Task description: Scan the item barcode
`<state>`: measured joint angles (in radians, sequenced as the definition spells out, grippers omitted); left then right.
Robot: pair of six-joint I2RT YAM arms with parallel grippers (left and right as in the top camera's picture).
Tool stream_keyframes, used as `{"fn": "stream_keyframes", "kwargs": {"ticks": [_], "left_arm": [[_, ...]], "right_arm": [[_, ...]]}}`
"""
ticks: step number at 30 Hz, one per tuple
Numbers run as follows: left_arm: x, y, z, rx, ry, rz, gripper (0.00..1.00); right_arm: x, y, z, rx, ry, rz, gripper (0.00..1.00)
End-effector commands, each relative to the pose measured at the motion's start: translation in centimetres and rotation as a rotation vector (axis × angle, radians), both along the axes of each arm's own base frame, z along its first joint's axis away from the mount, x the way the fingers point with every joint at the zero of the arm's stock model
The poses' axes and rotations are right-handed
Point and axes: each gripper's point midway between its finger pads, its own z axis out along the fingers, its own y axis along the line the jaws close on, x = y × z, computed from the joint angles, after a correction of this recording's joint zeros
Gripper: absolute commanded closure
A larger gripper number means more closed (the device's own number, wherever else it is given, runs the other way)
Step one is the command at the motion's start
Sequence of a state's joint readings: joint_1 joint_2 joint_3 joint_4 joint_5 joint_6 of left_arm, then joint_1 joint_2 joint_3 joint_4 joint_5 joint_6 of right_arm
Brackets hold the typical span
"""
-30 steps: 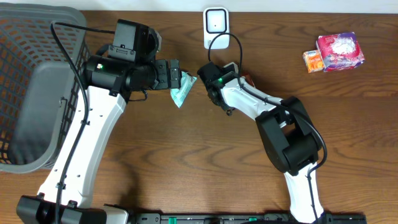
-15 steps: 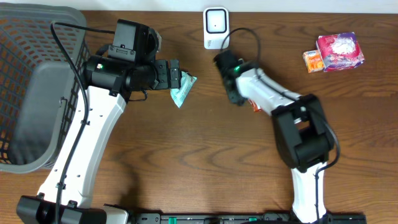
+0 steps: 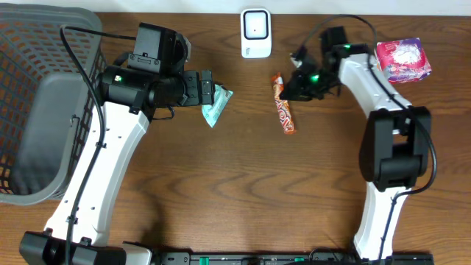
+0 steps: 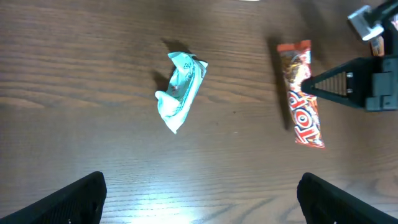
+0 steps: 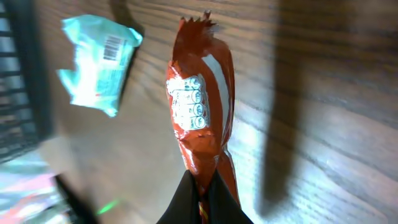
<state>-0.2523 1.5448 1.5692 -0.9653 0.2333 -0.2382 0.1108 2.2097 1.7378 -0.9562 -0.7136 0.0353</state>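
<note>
I need to move my right gripper down and slightly back next and release the candy bar (image 3: 283, 104) on the bare wood, as it hangs clear of its shadow.
A red-orange candy bar (image 3: 283, 104) (image 4: 303, 99) (image 5: 199, 106) hangs just above the table, right of centre. My right gripper (image 3: 296, 87) (image 5: 203, 202) is shut on it, its black tips pinching one edge, and the white label side faces the wrist camera. The white barcode scanner (image 3: 255, 33) stands at the table's back edge. A teal packet (image 3: 215, 105) (image 4: 180, 90) (image 5: 99, 62) lies on the wood with its barcode showing. My left gripper (image 3: 206, 88) (image 4: 200, 202) hovers over it, open wide, nothing between its fingers (image 4: 71, 199).
A large grey mesh basket (image 3: 29, 88) fills the left end of the table. A pink packet (image 3: 401, 60) and a small orange packet (image 3: 370, 71) lie at the back right.
My right arm has swung from beside the left gripper out to the right, its jaws still shut on the candy bar. The left arm and teal packet have not moved.
</note>
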Motion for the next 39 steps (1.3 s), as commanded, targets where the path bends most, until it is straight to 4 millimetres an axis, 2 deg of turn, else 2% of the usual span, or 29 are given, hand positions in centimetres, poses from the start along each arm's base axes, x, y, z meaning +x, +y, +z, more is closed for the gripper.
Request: {"fn": "stream_keyframes", "kwargs": {"ticks": [1, 5, 8, 9, 12, 15, 18, 19, 21, 23, 25, 29, 31, 33, 35, 37, 39], "left_arm": [[0.1, 0.0, 0.1, 0.005, -0.003, -0.003, 0.02], [0.1, 0.0, 0.1, 0.004, -0.003, -0.003, 0.02], [0.1, 0.0, 0.1, 0.005, -0.003, -0.003, 0.02], [0.1, 0.0, 0.1, 0.005, -0.003, -0.003, 0.02], [0.1, 0.0, 0.1, 0.004, -0.003, -0.003, 0.02], [0.1, 0.0, 0.1, 0.005, -0.003, -0.003, 0.02], [0.1, 0.0, 0.1, 0.004, -0.003, -0.003, 0.02], [0.1, 0.0, 0.1, 0.005, -0.003, -0.003, 0.02], [0.1, 0.0, 0.1, 0.005, -0.003, -0.003, 0.02], [0.1, 0.0, 0.1, 0.005, -0.003, -0.003, 0.02], [0.1, 0.0, 0.1, 0.005, -0.003, -0.003, 0.02], [0.1, 0.0, 0.1, 0.005, -0.003, -0.003, 0.02], [0.1, 0.0, 0.1, 0.005, -0.003, -0.003, 0.02], [0.1, 0.0, 0.1, 0.005, -0.003, -0.003, 0.02], [0.1, 0.0, 0.1, 0.005, -0.003, -0.003, 0.02], [0.1, 0.0, 0.1, 0.005, -0.003, -0.003, 0.02], [0.1, 0.0, 0.1, 0.004, -0.003, -0.003, 0.02]], "right_arm": [[-1.5, -0.7, -1.1, 0.141, 0.077, -0.017, 0.99], [-3.2, -2.9, -5.0, 0.150, 0.164, -0.084, 0.99], [-3.9, -4.9, -7.0, 0.139, 0.210, -0.145, 0.99], [-3.5, -6.5, -7.2, 0.096, 0.209, -0.180, 0.91], [-2.4, -8.4, -5.2, 0.063, 0.188, -0.216, 0.75], [-1.3, -10.3, -2.6, -0.042, 0.154, -0.231, 0.67], [-1.2, -11.4, -0.1, -0.184, 0.125, -0.204, 0.45], [-1.5, -11.4, 0.4, -0.219, 0.128, -0.194, 0.37], [-2.4, -10.8, 0.8, -0.262, 0.146, -0.167, 0.31], [-3.4, -10.0, 0.7, -0.300, 0.171, -0.132, 0.29], [-4.2, -8.7, -0.1, -0.350, 0.185, -0.092, 0.19], [-5.0, -6.5, -2.1, -0.469, 0.177, -0.061, 0.19], [-5.2, -6.4, -3.0, -0.572, 0.170, -0.079, 0.21], [-5.5, -6.5, -3.8, -0.659, 0.163, -0.103, 0.27], [-5.8, -5.8, -4.4, -0.680, 0.153, -0.097, 0.36], [-6.1, -4.9, -5.0, -0.684, 0.139, -0.077, 0.38], [-6.4, -4.6, -5.8, -0.717, 0.126, -0.086, 0.44]]}}
